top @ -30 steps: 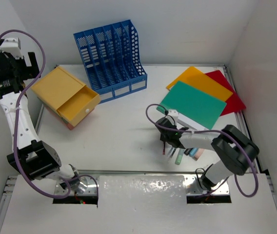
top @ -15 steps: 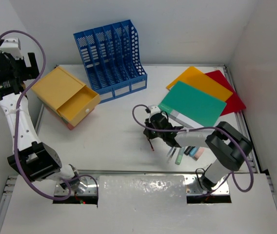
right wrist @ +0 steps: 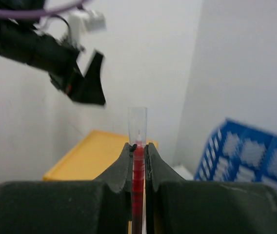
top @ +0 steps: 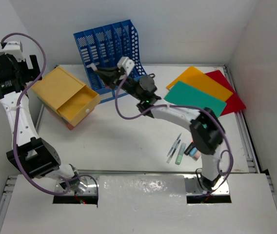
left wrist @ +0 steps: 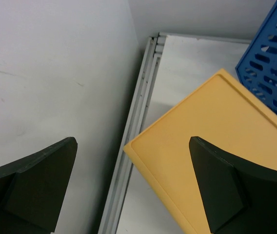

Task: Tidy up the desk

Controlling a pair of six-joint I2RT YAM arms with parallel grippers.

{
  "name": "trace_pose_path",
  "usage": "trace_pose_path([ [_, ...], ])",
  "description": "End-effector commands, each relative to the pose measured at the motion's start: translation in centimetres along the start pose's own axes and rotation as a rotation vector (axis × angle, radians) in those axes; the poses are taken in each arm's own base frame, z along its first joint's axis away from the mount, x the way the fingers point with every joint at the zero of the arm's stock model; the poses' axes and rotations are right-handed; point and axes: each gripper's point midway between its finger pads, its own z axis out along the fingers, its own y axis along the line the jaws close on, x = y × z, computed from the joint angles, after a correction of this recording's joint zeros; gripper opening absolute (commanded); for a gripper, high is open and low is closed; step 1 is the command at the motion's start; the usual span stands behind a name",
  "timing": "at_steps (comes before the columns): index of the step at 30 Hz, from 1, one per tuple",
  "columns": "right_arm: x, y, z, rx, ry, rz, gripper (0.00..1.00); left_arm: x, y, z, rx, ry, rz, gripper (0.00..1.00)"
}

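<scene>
The drawer box's top drawer [top: 78, 104] is open, so the robot's right gripper will next bring the red pen down and back from the blue file rack [top: 110, 46], over that drawer.
The desk [top: 124, 139] is a white tabletop walled in white. My right gripper [top: 101, 71] reaches far across to the back left, between the blue file rack [top: 110, 46] and the yellow drawer box [top: 63, 92]. It is shut on a red pen [right wrist: 138, 168], whose clear cap [right wrist: 137, 122] sticks out past the fingertips of my right gripper [right wrist: 138, 146]. Held high by the left wall, my left gripper [left wrist: 132, 142] hangs open above the back corner of the drawer box [left wrist: 216, 156] with nothing in it.
The top drawer of the box stands pulled out [top: 80, 107]. Green [top: 197, 102], orange [top: 197, 78] and red [top: 231, 95] folders lie overlapped at the back right. Loose pens [top: 175, 148] and small items [top: 194, 152] lie near the right arm's base. A metal rail [left wrist: 131, 146] runs along the left edge.
My right gripper closed on the red pen among the loose pens at the front right, lifted it and swung it to the back left by the file rack. The left arm barely moved.
</scene>
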Motion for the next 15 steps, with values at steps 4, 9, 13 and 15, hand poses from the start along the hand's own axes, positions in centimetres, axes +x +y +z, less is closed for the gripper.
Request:
trace_pose_path([
  [4,0.1,6.1,7.1,-0.308,-0.208,-0.168,0.0,1.3,-0.5,1.6,0.015,0.007,-0.023,1.0],
  [9,6.5,9.1,8.2,-0.396,-0.118,-0.158,0.0,2.6,-0.7,2.7,0.024,0.041,-0.037,1.0],
  [13,9.4,10.0,6.5,-0.431,-0.048,-0.255,0.0,2.9,-0.6,2.9,0.016,0.047,-0.032,1.0],
  [15,10.5,9.9,5.4,-0.425,-0.019,-0.268,0.0,3.0,-0.4,3.0,0.011,0.05,-0.032,1.0],
])
